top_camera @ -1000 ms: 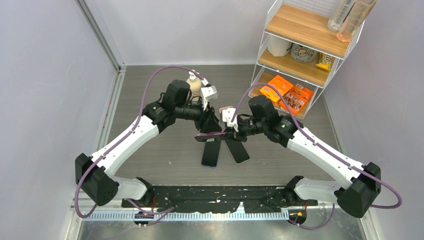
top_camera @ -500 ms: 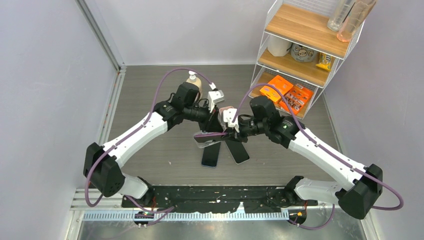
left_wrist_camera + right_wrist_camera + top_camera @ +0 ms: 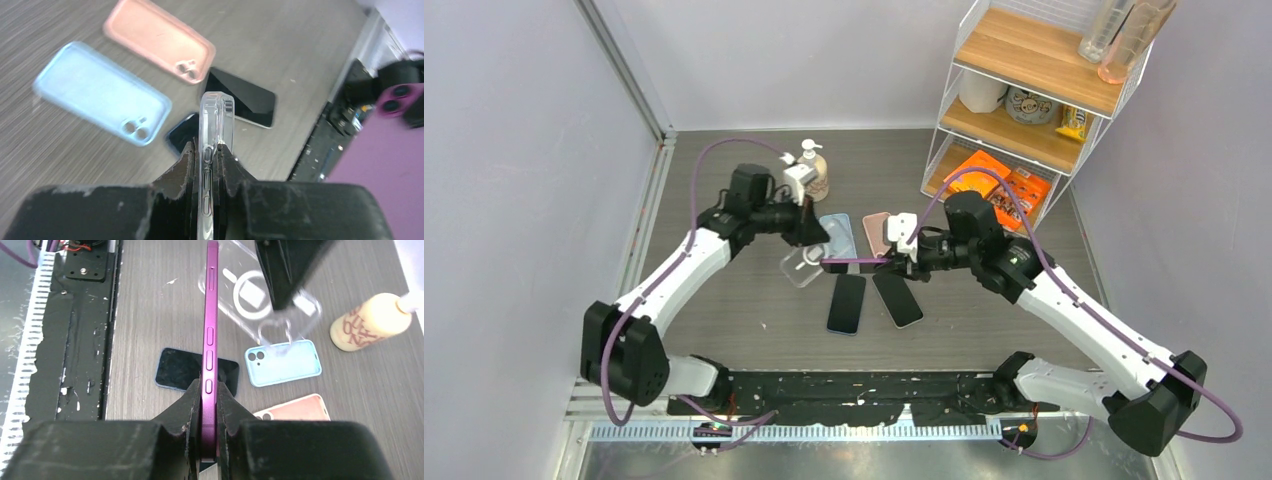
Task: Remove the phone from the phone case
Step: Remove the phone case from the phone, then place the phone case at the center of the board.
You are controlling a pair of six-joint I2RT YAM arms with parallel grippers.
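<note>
My left gripper moves to the left in the top view and down next, and releases the clear case there, since the tabletop (image 3: 776, 248) beside the light-blue case is bare.
My left gripper (image 3: 809, 238) is shut on a clear phone case (image 3: 802, 266), held above the table; the case shows edge-on between its fingers in the left wrist view (image 3: 212, 130) and with its ring mark in the right wrist view (image 3: 252, 295). My right gripper (image 3: 894, 265) is shut on a purple phone (image 3: 856, 262), held level and apart from the case; the phone shows edge-on in the right wrist view (image 3: 210, 330) and at the right edge of the left wrist view (image 3: 375, 165).
A light-blue case (image 3: 838, 236) and a pink case (image 3: 879, 231) lie on the table behind the grippers. Two dark phones (image 3: 847, 303) (image 3: 897, 299) lie below them. A soap bottle (image 3: 812, 170) stands at the back; a wire shelf rack (image 3: 1024, 90) at back right.
The two grippers have pulled apart: the left arm moved left and back with the clear case, the right arm moved right with the purple phone. Phone and case are now separate.
</note>
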